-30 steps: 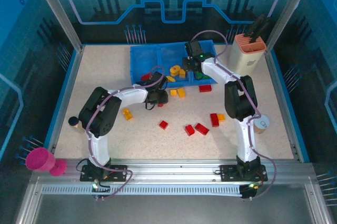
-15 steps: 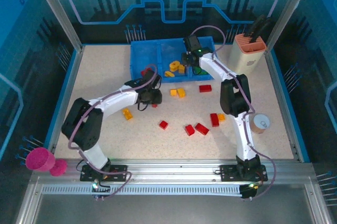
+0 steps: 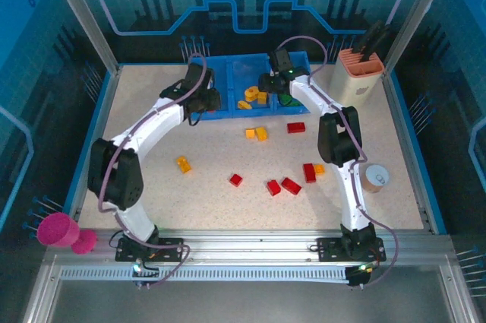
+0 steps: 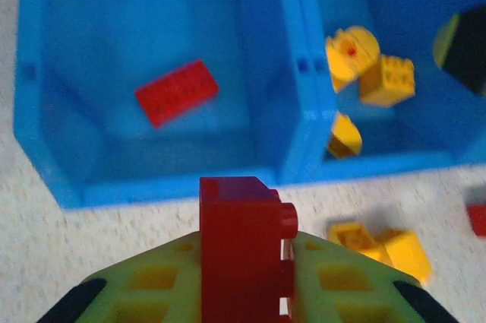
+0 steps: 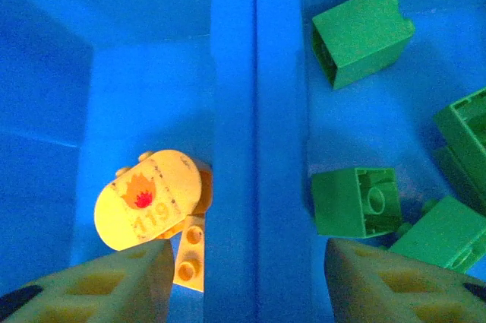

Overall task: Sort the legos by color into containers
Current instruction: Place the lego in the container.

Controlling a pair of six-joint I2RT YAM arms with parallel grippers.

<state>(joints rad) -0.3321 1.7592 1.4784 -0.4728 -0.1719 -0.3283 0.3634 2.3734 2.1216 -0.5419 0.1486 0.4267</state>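
Observation:
This brick will go outward and down next into the tray's section with a red brick (image 3: 221, 78) (image 4: 194, 72), where my left gripper will release it, since that matching section lies outward and below.
My left gripper (image 3: 205, 102) is at the near edge of the blue tray's (image 3: 228, 65) left compartment, shut on a red brick (image 4: 243, 247) that stands upright between its green fingers. One red brick (image 4: 176, 92) lies in that compartment. My right gripper (image 3: 271, 84) hovers open over the divider (image 5: 254, 148) between the middle and right compartments, holding nothing. Yellow pieces (image 5: 148, 197) lie in the middle compartment, green bricks (image 5: 363, 34) in the right one. On the table lie loose red bricks (image 3: 291, 185), yellow bricks (image 3: 256, 134) and an orange brick (image 3: 183, 164).
A beige holder with an orange top (image 3: 359, 76) stands at the back right. A pink cup (image 3: 61, 230) sits off the table's front left. A small round tin (image 3: 374, 178) is by the right edge, and a small jar with a black lid by the left.
My left arm swung from the middle of the table back and left to the tray's left compartment, carrying the red brick. My right gripper shifted slightly left over the tray.

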